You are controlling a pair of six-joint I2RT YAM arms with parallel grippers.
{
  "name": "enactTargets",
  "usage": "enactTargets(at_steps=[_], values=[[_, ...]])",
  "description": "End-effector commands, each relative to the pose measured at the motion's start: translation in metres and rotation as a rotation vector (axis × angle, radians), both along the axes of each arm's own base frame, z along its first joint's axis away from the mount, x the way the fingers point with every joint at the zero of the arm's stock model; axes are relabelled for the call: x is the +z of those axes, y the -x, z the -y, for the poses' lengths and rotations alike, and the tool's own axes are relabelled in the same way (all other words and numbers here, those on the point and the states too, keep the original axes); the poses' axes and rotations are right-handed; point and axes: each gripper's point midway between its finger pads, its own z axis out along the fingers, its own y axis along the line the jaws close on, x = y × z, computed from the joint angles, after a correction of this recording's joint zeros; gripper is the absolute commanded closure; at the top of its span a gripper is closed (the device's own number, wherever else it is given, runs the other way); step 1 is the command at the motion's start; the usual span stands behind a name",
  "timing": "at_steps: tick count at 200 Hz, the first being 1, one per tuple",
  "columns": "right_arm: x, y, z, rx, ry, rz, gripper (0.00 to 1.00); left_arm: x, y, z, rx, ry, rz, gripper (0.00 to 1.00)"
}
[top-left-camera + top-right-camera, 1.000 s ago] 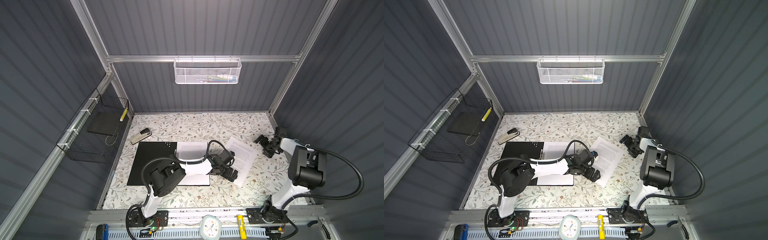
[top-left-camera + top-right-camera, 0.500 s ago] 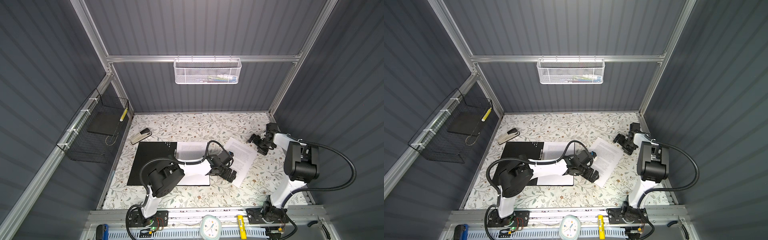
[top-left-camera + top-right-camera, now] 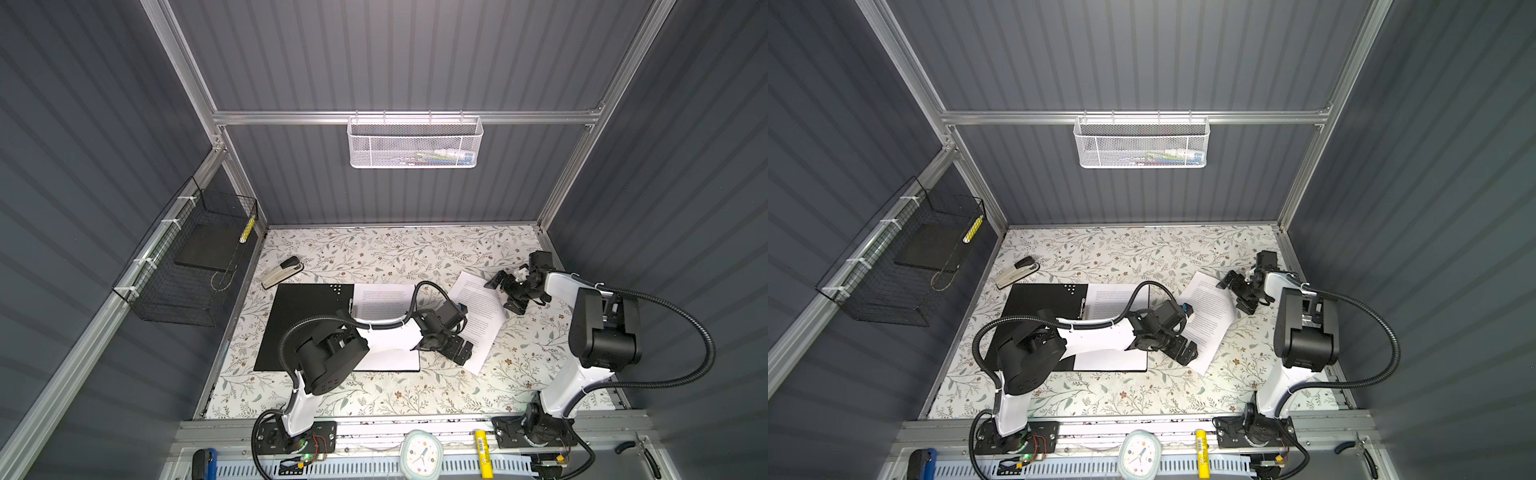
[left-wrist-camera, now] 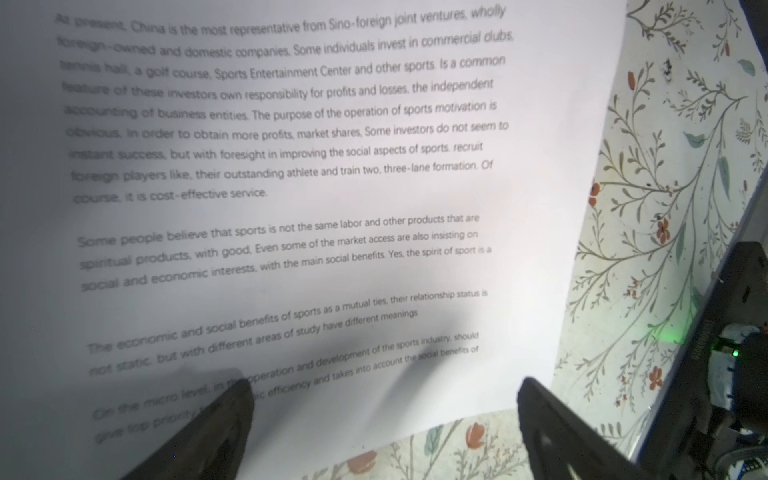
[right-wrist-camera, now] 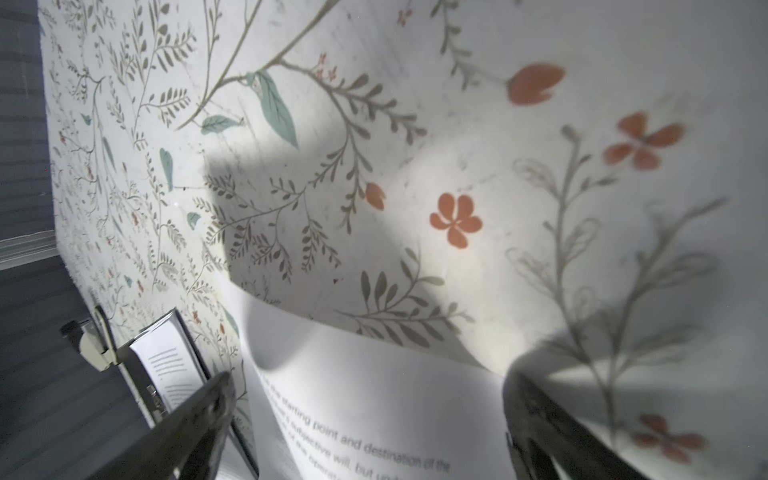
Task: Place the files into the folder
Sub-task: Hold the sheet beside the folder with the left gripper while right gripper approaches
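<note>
Next, my right gripper will draw back from the loose sheet's far corner and close on the loose sheet's free long edge, because my left gripper covers the sheet's opposite edge.
The folder lies open on the left of the table, black inside up, in both top views. One printed white sheet lies on its right half. A second sheet lies loose and askew just to its right. My left gripper is open, low over that sheet's near left edge; the left wrist view shows its fingers astride the sheet's printed corner. My right gripper is open at the sheet's far right corner; in the right wrist view that corner curls up slightly between the fingers.
A stapler lies beyond the folder's far left corner. A black wire basket hangs on the left wall and a white mesh basket on the back rail. A clock and a yellow tube sit on the front rail.
My right gripper has swung left from the table's right edge to the far corner of the loose sheet. The left arm has hardly moved.
</note>
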Motion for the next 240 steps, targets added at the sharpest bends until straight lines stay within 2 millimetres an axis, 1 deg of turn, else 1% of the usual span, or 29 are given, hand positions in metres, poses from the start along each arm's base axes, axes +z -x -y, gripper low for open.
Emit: enactTargets(at_steps=[1, 42, 61, 75, 87, 108, 134, 154, 171, 188, 225, 240], values=[[0.008, 0.017, -0.022, 0.005, -0.117, 0.002, 0.01, -0.030, 0.008, -0.021, 0.001, -0.104, -0.067, 0.00], [0.023, 0.037, -0.046, -0.004, -0.279, 0.069, 0.01, -0.032, 0.007, -0.018, -0.002, -0.103, -0.073, 0.00], [0.025, 0.043, -0.055, -0.009, -0.332, 0.094, 0.01, -0.035, 0.007, -0.019, -0.001, -0.108, -0.077, 0.00], [0.024, 0.047, -0.062, -0.004, -0.358, 0.093, 0.01, -0.035, 0.007, -0.019, 0.001, -0.106, -0.080, 0.00], [0.021, 0.050, -0.061, -0.024, -0.349, 0.095, 0.01, -0.035, 0.007, -0.019, 0.003, -0.105, -0.082, 0.00], [0.023, 0.052, -0.061, -0.037, -0.343, 0.133, 0.01, -0.037, 0.007, -0.021, 0.009, -0.108, -0.086, 0.00], [0.020, 0.055, -0.061, -0.060, -0.355, 0.151, 0.01, -0.036, 0.008, -0.021, 0.010, -0.106, -0.089, 0.00], [0.014, 0.060, -0.055, -0.118, -0.330, 0.163, 0.02, -0.034, 0.007, -0.021, 0.011, -0.104, -0.085, 0.00], [0.011, 0.065, -0.050, -0.155, -0.312, 0.182, 0.07, -0.032, 0.007, -0.020, 0.011, -0.100, -0.083, 0.00], [0.008, 0.071, -0.048, -0.187, -0.306, 0.179, 0.19, -0.032, 0.007, -0.020, 0.011, -0.101, -0.083, 0.00], [0.007, 0.082, -0.048, -0.212, -0.311, 0.189, 0.34, -0.034, 0.006, -0.021, 0.015, -0.104, -0.086, 0.00], [0.006, 0.086, -0.048, -0.213, -0.310, 0.191, 0.44, -0.033, 0.006, -0.019, 0.015, -0.099, -0.087, 0.00]])
